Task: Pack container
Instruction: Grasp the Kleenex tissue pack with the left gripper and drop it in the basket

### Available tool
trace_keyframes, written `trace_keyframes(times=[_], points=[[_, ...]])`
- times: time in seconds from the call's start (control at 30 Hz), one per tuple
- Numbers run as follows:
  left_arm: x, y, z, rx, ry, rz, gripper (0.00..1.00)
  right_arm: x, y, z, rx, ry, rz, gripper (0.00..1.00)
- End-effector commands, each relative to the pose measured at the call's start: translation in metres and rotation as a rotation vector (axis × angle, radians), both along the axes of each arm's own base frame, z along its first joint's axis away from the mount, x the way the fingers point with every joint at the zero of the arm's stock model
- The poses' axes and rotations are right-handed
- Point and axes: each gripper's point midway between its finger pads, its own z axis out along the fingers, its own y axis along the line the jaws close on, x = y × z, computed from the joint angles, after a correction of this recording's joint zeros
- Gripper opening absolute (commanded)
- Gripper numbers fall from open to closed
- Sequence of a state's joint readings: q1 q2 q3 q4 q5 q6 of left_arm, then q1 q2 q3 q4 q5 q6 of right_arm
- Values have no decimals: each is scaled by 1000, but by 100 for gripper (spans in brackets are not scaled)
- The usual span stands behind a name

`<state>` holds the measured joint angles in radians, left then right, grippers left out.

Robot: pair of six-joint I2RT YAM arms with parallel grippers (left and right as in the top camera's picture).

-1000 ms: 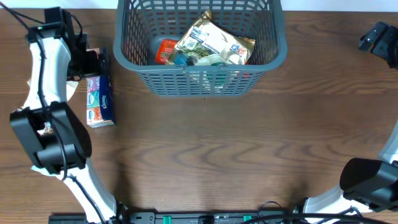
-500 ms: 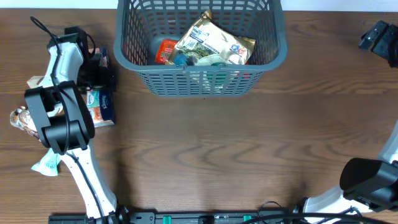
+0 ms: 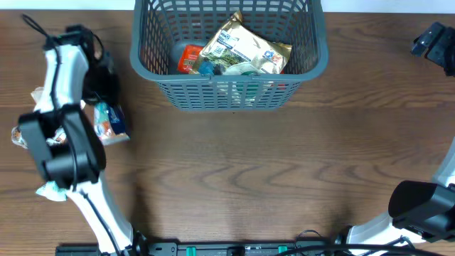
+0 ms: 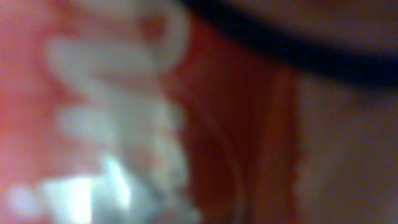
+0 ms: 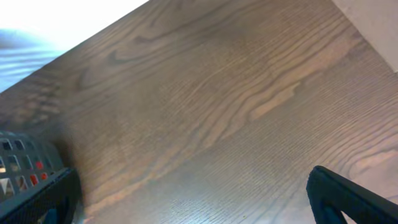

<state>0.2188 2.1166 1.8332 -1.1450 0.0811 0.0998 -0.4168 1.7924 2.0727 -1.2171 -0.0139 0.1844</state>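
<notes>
The tissue packet needs to go up and outward next in my left gripper, to the right in the overhead view, over the open container, where packets already lie.
The container is a dark grey lattice basket at the back middle of the table. In it lie a gold snack packet and a red packet. To its left my left gripper sits shut on the upper end of a white, blue and pink tissue packet, which lies tilted. The left wrist view is a blur of red and white wrapper right against the lens. My right gripper hangs open at the far right, holding nothing. One corner of the container shows in its wrist view.
Two more packets lie by the left table edge, partly hidden by the left arm: a brown and white one and a mint one. Bare wood table stretches in front of the basket. Both arm bases stand at the front edge.
My left gripper has come down on the tissue packet and closed from wide open. The packet has shifted and now lies tilted. The right arm has not moved.
</notes>
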Motion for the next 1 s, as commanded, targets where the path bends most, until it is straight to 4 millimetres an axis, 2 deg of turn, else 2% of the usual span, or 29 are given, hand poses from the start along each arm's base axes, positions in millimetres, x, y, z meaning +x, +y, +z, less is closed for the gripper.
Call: trace_keyframes(times=[0.0,0.03,0.07,0.17,0.2,0.3,0.4,0.53,0.63,0.73,0.8,0.9,0.97], points=[[1,-3,102,28,-258,76,6,-2,-2,0,-20,9,15,99],[0,-4,121,37,-309,75,6,-2,-2,0,-25,11,23,99],[-4,-5,149,51,-390,73,6,-2,-2,0,-30,13,29,99],[-10,-9,203,87,-559,40,6,-2,-2,0,-34,14,35,99],[-10,-17,220,88,-621,-20,6,-2,-2,0,-37,16,40,99],[-12,-70,273,98,-827,-448,6,-2,-2,0,-43,18,49,99],[-15,-113,313,258,-982,-808,6,-2,-2,0,-43,18,49,99],[-8,-172,358,412,-1194,-1106,6,-2,-2,0,-42,18,49,99],[1,-212,374,471,-1309,-1240,6,-2,-2,0,-41,18,49,99],[15,-247,370,474,-1363,-1320,5,-1,2,-1,-25,14,62,99],[27,-265,353,468,-1344,-1381,6,-1,6,-2,-9,14,74,99],[47,-283,313,424,-1269,-1441,6,-2,10,-3,10,17,85,99],[61,-292,274,373,-1185,-1469,6,-2,11,-4,14,20,87,99]])
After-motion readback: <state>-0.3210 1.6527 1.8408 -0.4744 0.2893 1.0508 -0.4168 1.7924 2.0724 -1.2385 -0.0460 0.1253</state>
